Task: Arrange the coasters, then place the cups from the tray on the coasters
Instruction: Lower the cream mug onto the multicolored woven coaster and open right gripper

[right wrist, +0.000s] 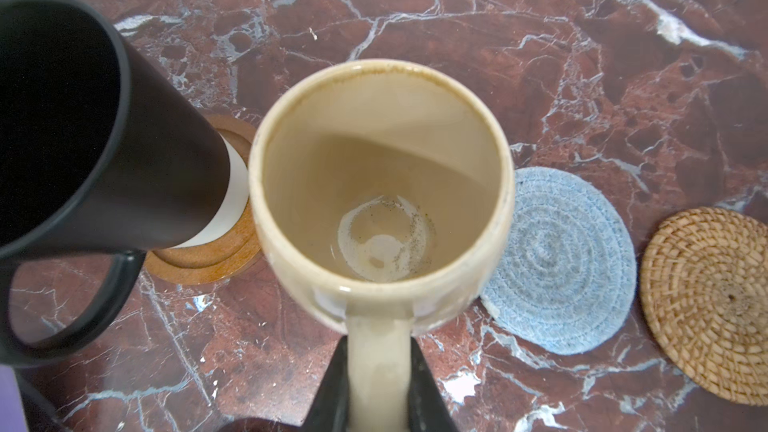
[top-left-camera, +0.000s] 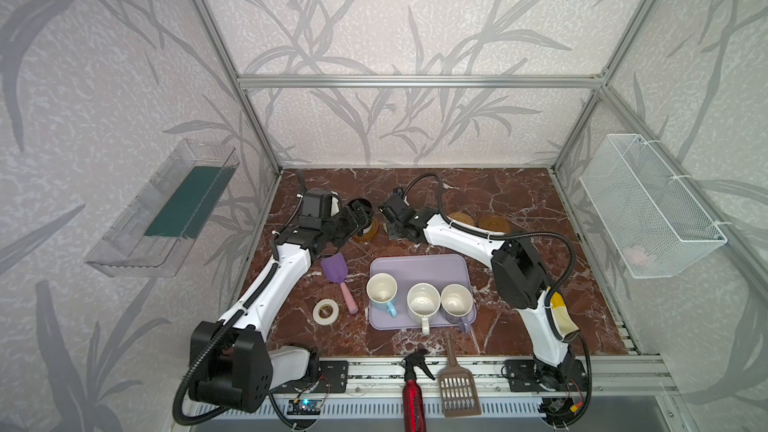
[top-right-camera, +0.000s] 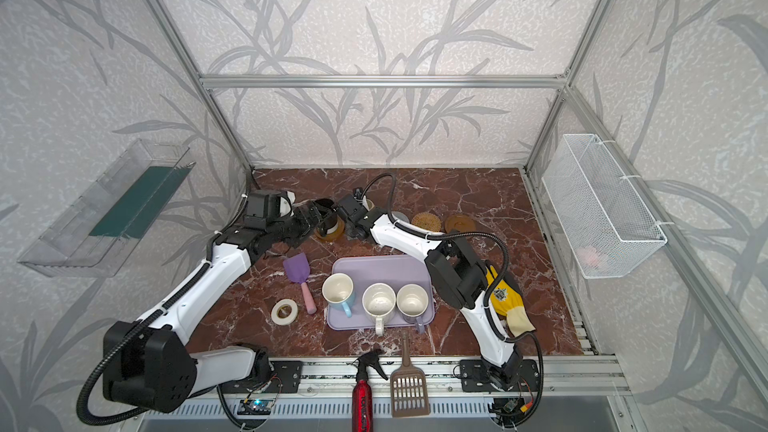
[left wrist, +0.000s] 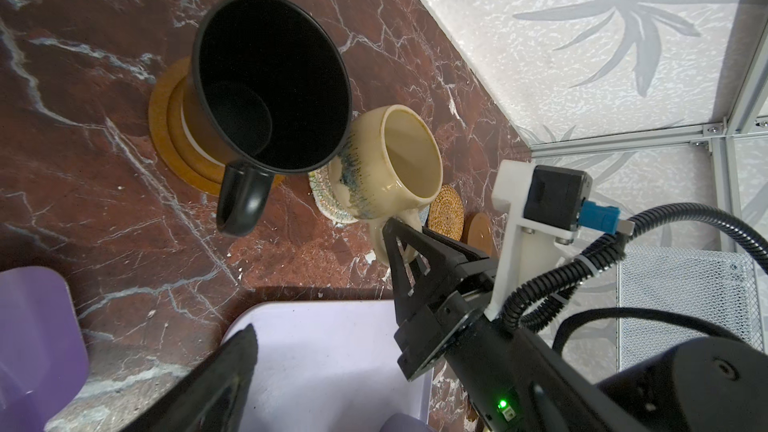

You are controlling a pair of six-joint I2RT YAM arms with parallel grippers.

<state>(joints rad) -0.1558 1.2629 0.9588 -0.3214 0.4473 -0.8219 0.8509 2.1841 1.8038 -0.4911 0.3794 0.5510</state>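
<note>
My right gripper eases down next until the beige cup sits on the cream woven coaster (left wrist: 324,197), which lies below the gripper, then releases the cup's handle.
A black cup (left wrist: 266,89) stands on a brown wooden coaster (left wrist: 166,118). My left gripper (top-left-camera: 356,218) hangs open just in front of it, and both of its fingers (left wrist: 243,347) show in the left wrist view. My right gripper (right wrist: 380,384) is shut on the handle of the beige cup (right wrist: 378,168), which is over the cream woven coaster (left wrist: 324,197); whether it rests there I cannot tell. Beside it lie the grey-blue coaster (right wrist: 557,259), the rattan coaster (top-left-camera: 459,218) and a second wooden coaster (top-left-camera: 494,222). The lavender tray (top-left-camera: 419,268) holds the light blue (top-left-camera: 381,289), white (top-left-camera: 423,300) and lavender (top-left-camera: 457,300) cups.
A purple scoop (top-left-camera: 334,270) and a white tape roll (top-left-camera: 325,311) lie left of the tray. A red spray bottle (top-left-camera: 411,392) and a brown slotted scoop (top-left-camera: 457,388) sit at the front rail. A wire basket (top-left-camera: 648,205) hangs on the right wall and a clear bin (top-left-camera: 162,209) on the left wall.
</note>
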